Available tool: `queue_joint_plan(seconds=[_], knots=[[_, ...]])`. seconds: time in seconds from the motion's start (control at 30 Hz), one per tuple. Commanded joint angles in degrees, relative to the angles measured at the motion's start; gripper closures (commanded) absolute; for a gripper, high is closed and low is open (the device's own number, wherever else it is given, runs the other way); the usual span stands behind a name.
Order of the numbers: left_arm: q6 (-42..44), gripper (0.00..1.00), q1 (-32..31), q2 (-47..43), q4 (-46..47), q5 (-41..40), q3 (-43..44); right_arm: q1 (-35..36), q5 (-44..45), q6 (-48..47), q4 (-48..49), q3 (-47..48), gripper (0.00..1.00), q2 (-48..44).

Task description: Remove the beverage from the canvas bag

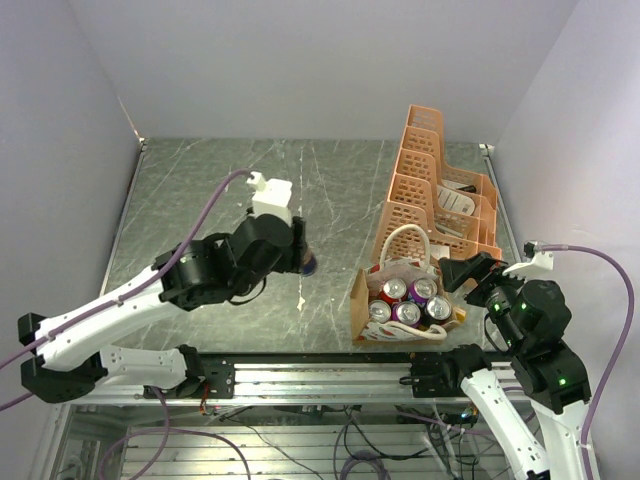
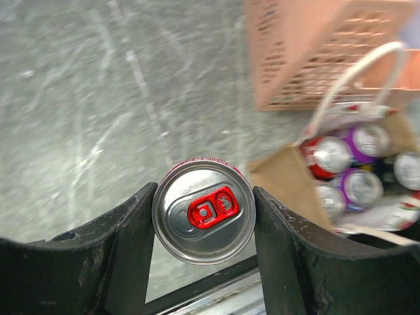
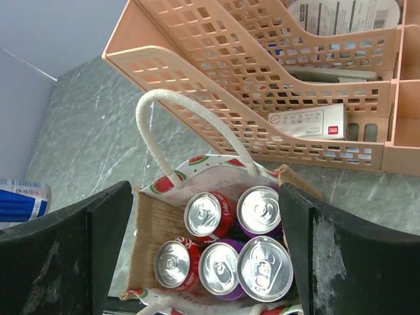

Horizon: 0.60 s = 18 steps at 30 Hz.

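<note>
The can with the red tab should go down next. My left gripper should swing outward, lower it and let it go, because bare tabletop is out there below the gripper, to its left in the top view.
The canvas bag (image 1: 362, 300) stands open at the front right of the table, tan inside with white loop handles (image 1: 405, 235) and watermelon-print sides. Several cans (image 1: 407, 312), red and purple, stand upright in it. My left gripper (image 1: 300, 255) is shut on a can with a red tab (image 2: 205, 211), held upright above the table to the left of the bag (image 2: 289, 184). My right gripper (image 1: 462, 278) is open and empty over the bag's right edge. In the right wrist view its fingers (image 3: 105, 243) straddle the bag (image 3: 154, 223) and cans (image 3: 216, 262).
An orange plastic lattice rack (image 1: 430, 180) with packets in its slots stands right behind the bag; it also shows in the right wrist view (image 3: 262, 79) and the left wrist view (image 2: 308, 52). The metal rail (image 1: 320, 375) runs along the table's near edge.
</note>
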Motion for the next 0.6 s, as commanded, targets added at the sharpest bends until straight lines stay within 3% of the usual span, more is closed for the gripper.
queue_joint_plan(seconds=[0.0,0.13,0.23,0.4,0.57], knots=[[-4.86,0.93,1.33,-5.53,-5.2,-12.8,-5.15,-0.73,-0.58,-0.43,1.43,-0.49,0.08,0.45],[-6.89,0.93,3.47,-9.36,-6.52,-19.07,-11.57,-0.9,-0.75,-0.54,1.5,-0.54,0.08,0.48],[-4.58,0.93,7.34,-12.02,-2.45,-20.39,-16.44,-1.02,-1.02,-0.67,1.53,-0.52,0.08,0.53],[5.55,0.93,16.0,-10.89,9.07,-14.51,-17.87,-1.04,-1.15,-0.65,1.6,-0.61,0.08,0.31],[7.48,0.93,24.2,1.08,11.44,-5.27,-10.5,-1.1,-0.94,-0.65,1.7,-0.54,0.08,0.5]])
